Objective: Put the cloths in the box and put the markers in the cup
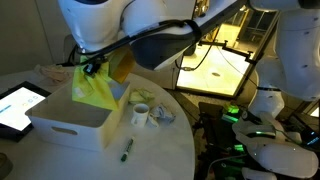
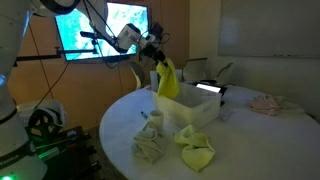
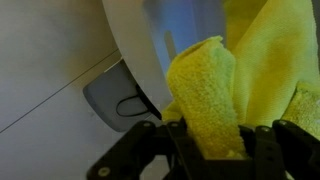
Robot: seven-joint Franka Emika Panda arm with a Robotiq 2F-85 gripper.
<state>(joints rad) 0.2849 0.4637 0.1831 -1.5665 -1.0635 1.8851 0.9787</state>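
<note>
The yellow-green cloth already hangs above the opening of the white box, so my gripper needs to move a little farther over the box's open inside and release it there.
My gripper (image 1: pixel 92 68) is shut on a yellow-green cloth (image 1: pixel 98 88), which hangs from it above the near corner of the white box (image 1: pixel 70 125). In the other exterior view the same cloth (image 2: pixel 168 80) dangles over the box (image 2: pixel 192 110). The wrist view shows the cloth (image 3: pixel 210 85) pinched between my gripper's (image 3: pixel 215 140) dark fingers. The white cup (image 1: pixel 141 114) stands on the table just beside the box. A dark marker (image 1: pixel 127 150) lies near the table's front edge. A pale grey cloth (image 2: pixel 150 146) and a yellow-green cloth (image 2: pixel 196 152) lie on the table.
A dark-framed tablet (image 1: pixel 20 106) lies next to the box. A pale crumpled rag (image 2: pixel 268 103) sits at the far side of the round white table (image 1: pixel 160 155). Robot equipment with green lights (image 1: pixel 235 115) stands beyond the table edge.
</note>
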